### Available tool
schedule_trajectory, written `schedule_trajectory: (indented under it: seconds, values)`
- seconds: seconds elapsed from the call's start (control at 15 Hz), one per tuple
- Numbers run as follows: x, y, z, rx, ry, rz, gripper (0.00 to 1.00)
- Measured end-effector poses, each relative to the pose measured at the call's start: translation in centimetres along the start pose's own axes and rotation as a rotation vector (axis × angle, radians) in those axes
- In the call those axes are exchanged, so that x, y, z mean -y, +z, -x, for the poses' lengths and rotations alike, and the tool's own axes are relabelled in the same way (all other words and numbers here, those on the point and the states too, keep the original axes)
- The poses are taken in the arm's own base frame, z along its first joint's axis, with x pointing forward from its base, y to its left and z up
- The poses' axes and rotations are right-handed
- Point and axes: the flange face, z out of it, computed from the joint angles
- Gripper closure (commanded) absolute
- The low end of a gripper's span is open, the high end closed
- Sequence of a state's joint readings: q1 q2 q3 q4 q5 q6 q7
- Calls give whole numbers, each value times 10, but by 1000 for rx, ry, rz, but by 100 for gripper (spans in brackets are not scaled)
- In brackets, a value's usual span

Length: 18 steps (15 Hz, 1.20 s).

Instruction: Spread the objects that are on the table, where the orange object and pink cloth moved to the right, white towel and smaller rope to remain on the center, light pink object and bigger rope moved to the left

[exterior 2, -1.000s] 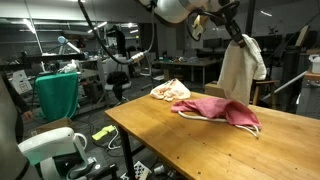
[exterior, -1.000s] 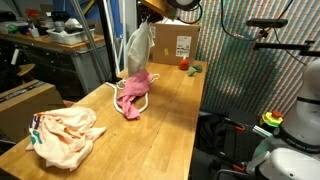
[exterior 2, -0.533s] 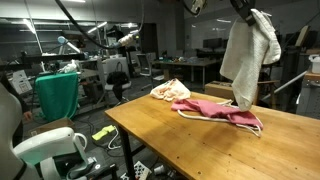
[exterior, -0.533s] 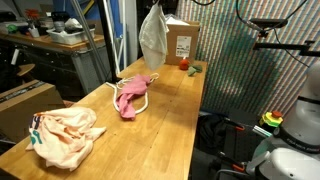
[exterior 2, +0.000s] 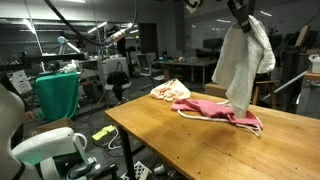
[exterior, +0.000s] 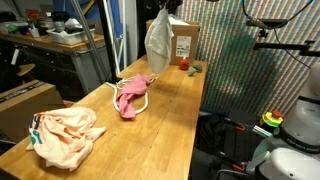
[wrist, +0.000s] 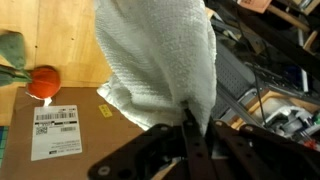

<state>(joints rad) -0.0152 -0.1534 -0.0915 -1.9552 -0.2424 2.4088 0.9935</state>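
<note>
The part of the table beside the pink cloth is empty for releasing the white towel (wrist: 160, 55), so my gripper will go down and back over that bare part next.
My gripper (wrist: 190, 133) is shut on the white towel (wrist: 160, 55), which hangs from it high above the table in both exterior views (exterior: 158, 42) (exterior 2: 243, 62). The pink cloth (exterior: 131, 96) (exterior 2: 222, 110) lies mid-table below it, with a white rope (exterior: 112, 87) (exterior 2: 186, 113) looped around it. The light pink object (exterior: 62, 135) (exterior 2: 170, 91) lies crumpled at one end of the table. The orange object (exterior: 184, 63) (wrist: 42, 81) sits at the other end beside a cardboard box. I cannot tell the two ropes apart.
A cardboard box (exterior: 182, 42) (wrist: 58, 130) stands at the table's far end, with a green item (wrist: 10, 48) by the orange object. The wooden table (exterior: 165, 130) has bare surface between the cloths. Lab clutter and another robot surround it.
The gripper has lifted the white towel higher, clear of the pink cloth, and carried it a little toward the cardboard box end. The other objects have not moved.
</note>
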Motion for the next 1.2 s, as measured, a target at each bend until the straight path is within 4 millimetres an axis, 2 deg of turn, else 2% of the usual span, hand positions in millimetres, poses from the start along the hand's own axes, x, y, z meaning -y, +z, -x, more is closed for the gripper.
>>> schedule_trajectory:
  seconds: [0.4,0.87,1.2]
  values:
    - [-25,16,19,155,-110,125,94]
    - [-64,21,26,293,-169,233,94]
    - [-85,39,37,365,-205,294,94]
